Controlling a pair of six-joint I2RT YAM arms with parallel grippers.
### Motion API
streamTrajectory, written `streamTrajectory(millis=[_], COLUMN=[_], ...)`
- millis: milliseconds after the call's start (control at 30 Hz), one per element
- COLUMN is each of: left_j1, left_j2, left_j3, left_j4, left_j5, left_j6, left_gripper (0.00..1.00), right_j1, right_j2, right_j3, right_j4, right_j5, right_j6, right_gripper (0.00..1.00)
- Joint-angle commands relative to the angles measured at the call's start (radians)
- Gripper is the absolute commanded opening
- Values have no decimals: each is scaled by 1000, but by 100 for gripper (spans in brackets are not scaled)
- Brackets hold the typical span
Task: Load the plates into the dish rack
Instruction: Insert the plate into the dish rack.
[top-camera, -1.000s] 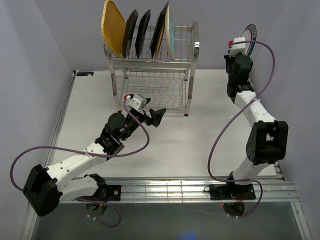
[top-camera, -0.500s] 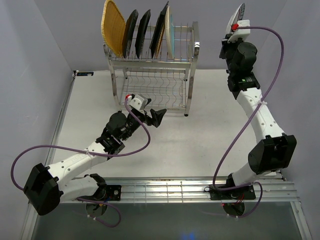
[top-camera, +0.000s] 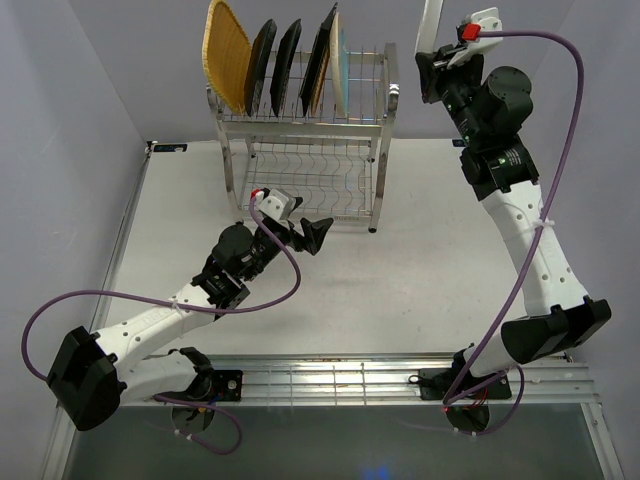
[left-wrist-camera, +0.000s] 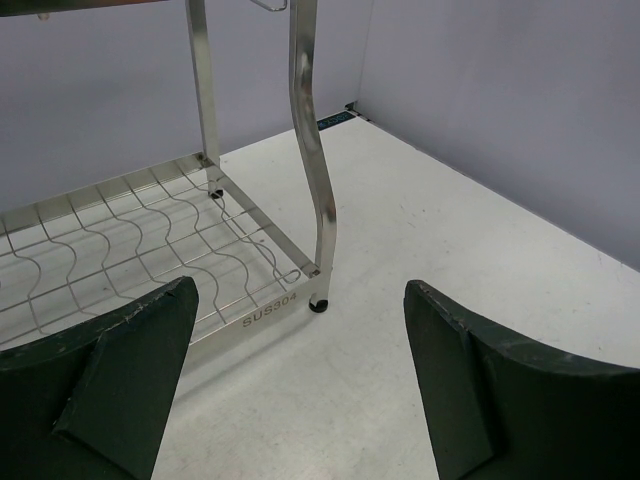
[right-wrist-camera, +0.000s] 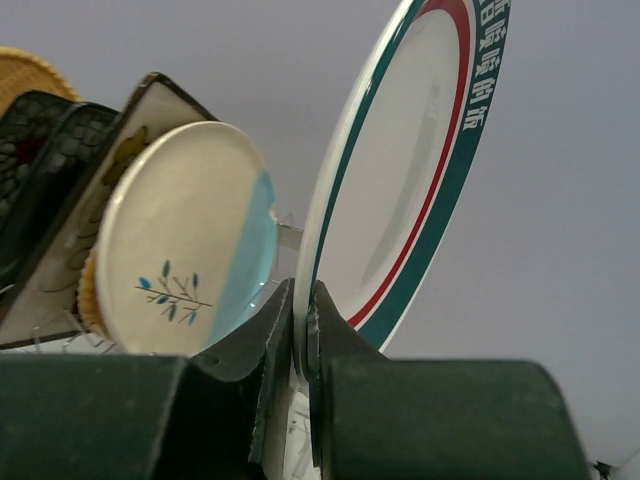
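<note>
I will move my right gripper over and down to the empty end of the rack's top shelf beside the cream-blue plate (right-wrist-camera: 180, 240) and release the teal-rimmed plate.
The dish rack (top-camera: 300, 150) stands at the back of the table. Its top tier holds several plates on edge: a woven orange-tan one (top-camera: 228, 55) at the left, black square ones (top-camera: 275, 62), and a cream-blue round one (top-camera: 340, 62) at the right. My right gripper (top-camera: 432, 65) is shut on the lower rim of the teal-rimmed white plate (top-camera: 430, 25). It holds the plate upright, high in the air just right of the rack's top. The right wrist view shows that plate (right-wrist-camera: 400, 180) pinched in the gripper (right-wrist-camera: 303, 300), next to the cream-blue plate (right-wrist-camera: 180, 240). My left gripper (top-camera: 315, 232) is open and empty.
In the left wrist view the open gripper (left-wrist-camera: 298, 300) hovers low over the white table (left-wrist-camera: 450, 250), just in front of the rack's right front post (left-wrist-camera: 312, 170) and its bare wavy lower shelf (left-wrist-camera: 130, 240). Purple-grey walls close in the table on three sides.
My right arm has risen and swung left with the teal-rimmed plate, from by the right wall to just right of the rack's top; the plate now stands edge-on. The left arm has not moved.
</note>
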Motion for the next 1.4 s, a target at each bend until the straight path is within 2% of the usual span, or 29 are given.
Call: streamTrajectory(millis=[0, 233, 600, 967, 1367], left_j1=[-3, -3, -3, -3, -2], left_j2=[-2, 1, 11, 16, 14], left_j3=[8, 8, 11, 13, 13], left_j4=[-1, -3, -3, -3, -3], left_j5=[19, 23, 25, 22, 20], left_j6=[-5, -5, -5, -5, -5], left_gripper=[94, 94, 94, 94, 94], right_j1=[25, 57, 72, 77, 80], right_j2=[-37, -36, 19, 78, 121], right_j3=[69, 103, 147, 114, 120], right_j4=[23, 5, 26, 84, 14], right_j5=[-60, -193, -302, -232, -131], right_j6=[12, 85, 196, 328, 335], right_gripper=[8, 8, 8, 8, 8])
